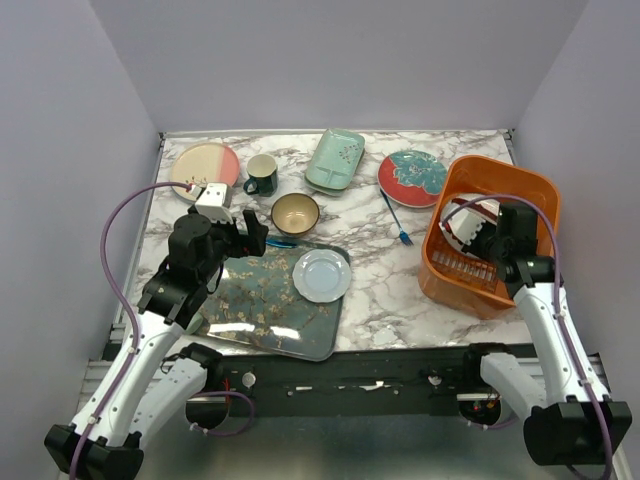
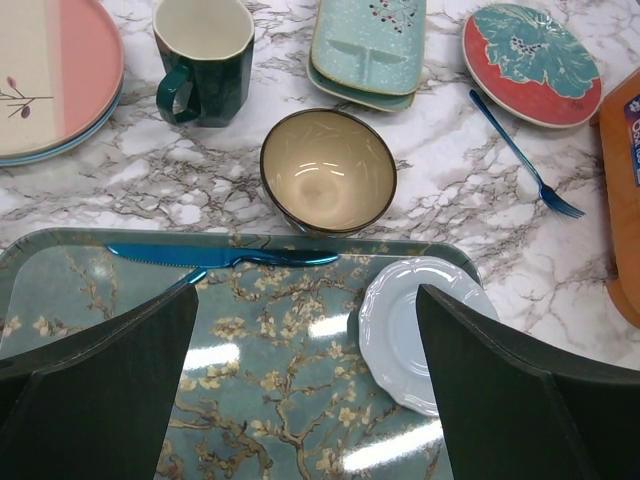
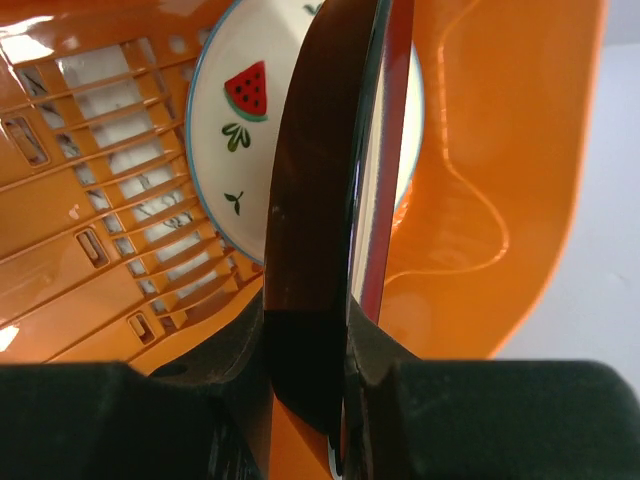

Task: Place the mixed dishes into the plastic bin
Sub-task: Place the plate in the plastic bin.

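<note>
The white plate with red wedges leans below my right gripper. Next, the gripper will go down deeper into the bin (image 1: 500, 172) and release the dark plate against that white plate.
My right gripper (image 3: 340, 330) is shut on a dark plate with a red rim (image 3: 320, 180), held on edge inside the orange plastic bin (image 1: 500, 172). It is next to a white plate with red wedges (image 3: 235, 110) that leans in the bin. My left gripper (image 2: 305, 380) is open and empty above the floral tray (image 2: 270, 380), next to a small pale plate (image 2: 400, 330). On the marble lie a cream-and-pink plate (image 1: 205, 165), dark green mug (image 1: 262, 174), brown bowl (image 1: 295, 213), mint dish (image 1: 335, 158) and teal-and-red plate (image 1: 413, 177). No pale green cup shows.
A blue knife (image 2: 220, 256) lies along the tray's far edge. A blue fork (image 1: 396, 220) lies on the marble between the bowl and the bin. The bin stands at the table's right edge, and walls close in the table on three sides.
</note>
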